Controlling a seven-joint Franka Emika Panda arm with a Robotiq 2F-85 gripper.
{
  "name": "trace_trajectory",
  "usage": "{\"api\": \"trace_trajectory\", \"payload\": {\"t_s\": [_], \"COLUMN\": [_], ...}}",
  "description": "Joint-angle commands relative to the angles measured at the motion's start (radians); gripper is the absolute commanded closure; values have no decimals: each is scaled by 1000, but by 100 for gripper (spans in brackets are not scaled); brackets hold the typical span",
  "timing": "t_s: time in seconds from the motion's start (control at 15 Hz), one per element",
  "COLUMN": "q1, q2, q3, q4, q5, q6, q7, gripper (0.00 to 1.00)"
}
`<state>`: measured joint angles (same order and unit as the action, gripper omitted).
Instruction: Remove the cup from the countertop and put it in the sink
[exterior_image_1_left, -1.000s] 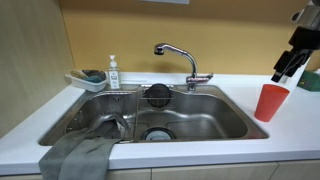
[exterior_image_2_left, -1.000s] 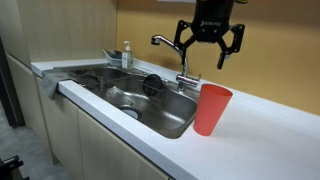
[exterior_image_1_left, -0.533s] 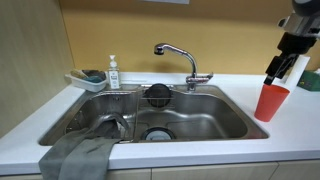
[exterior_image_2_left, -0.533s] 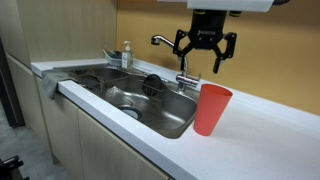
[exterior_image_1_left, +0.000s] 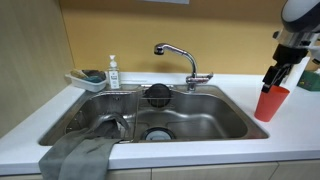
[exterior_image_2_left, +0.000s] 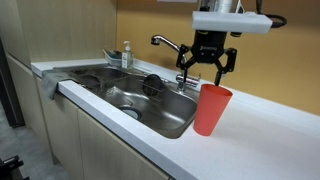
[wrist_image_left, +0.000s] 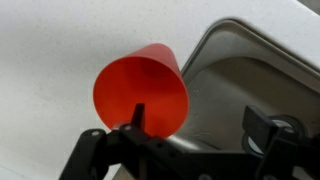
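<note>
The cup's rim (exterior_image_2_left: 202, 89) (wrist_image_left: 187, 108) beside the sink is already between my gripper's open fingers, with one finger over the cup's opening, so I will move my gripper down onto it next.
The red cup (exterior_image_1_left: 271, 102) stands upright on the white countertop (exterior_image_1_left: 290, 135) just beside the steel sink (exterior_image_1_left: 210, 120). It shows in both exterior views (exterior_image_2_left: 211, 109) and in the wrist view (wrist_image_left: 140, 90), seen from above. My gripper (exterior_image_2_left: 206, 68) is open and empty, hanging just above and behind the cup's rim (exterior_image_1_left: 275, 78). In the wrist view the gripper (wrist_image_left: 197, 125) has one finger over the cup's mouth and the other over the sink's corner (wrist_image_left: 250, 80). The chrome faucet (exterior_image_1_left: 180, 58) stands behind the basin.
A clear soap bottle with white pump (exterior_image_1_left: 113, 73) and a white tray with a sponge (exterior_image_1_left: 87, 79) stand at the sink's far corner. A grey cloth (exterior_image_1_left: 78, 155) hangs over the front rim. A black strainer (exterior_image_1_left: 158, 94) sits in the basin. Something green (exterior_image_1_left: 312, 80) lies behind the cup.
My gripper has come down toward the cup and shifted a little over it, staying open. The cup has not moved.
</note>
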<state>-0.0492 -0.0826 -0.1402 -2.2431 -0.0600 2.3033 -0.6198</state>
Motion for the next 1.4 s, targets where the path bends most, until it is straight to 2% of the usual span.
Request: {"api": "trace_trajectory", "payload": {"t_s": [0.0, 0.13, 0.2, 0.27, 0.93, 1.07, 1.33], "q1": [-17, -23, -26, -28, -33, -28, -7], "q2": [42, 56, 62, 67, 61, 50, 16], "q3": [5, 6, 6, 6, 15, 22, 55], "q4": [36, 39, 40, 41, 33, 27, 9], "q5": [-7, -6, 0, 3, -11, -16, -34], "q6": [-5, -2, 1, 4, 58, 77, 115], "q7": [-10, -14, -18, -22, -37, -41, -47], "gripper": [0, 0, 25, 26, 95, 100, 99]}}
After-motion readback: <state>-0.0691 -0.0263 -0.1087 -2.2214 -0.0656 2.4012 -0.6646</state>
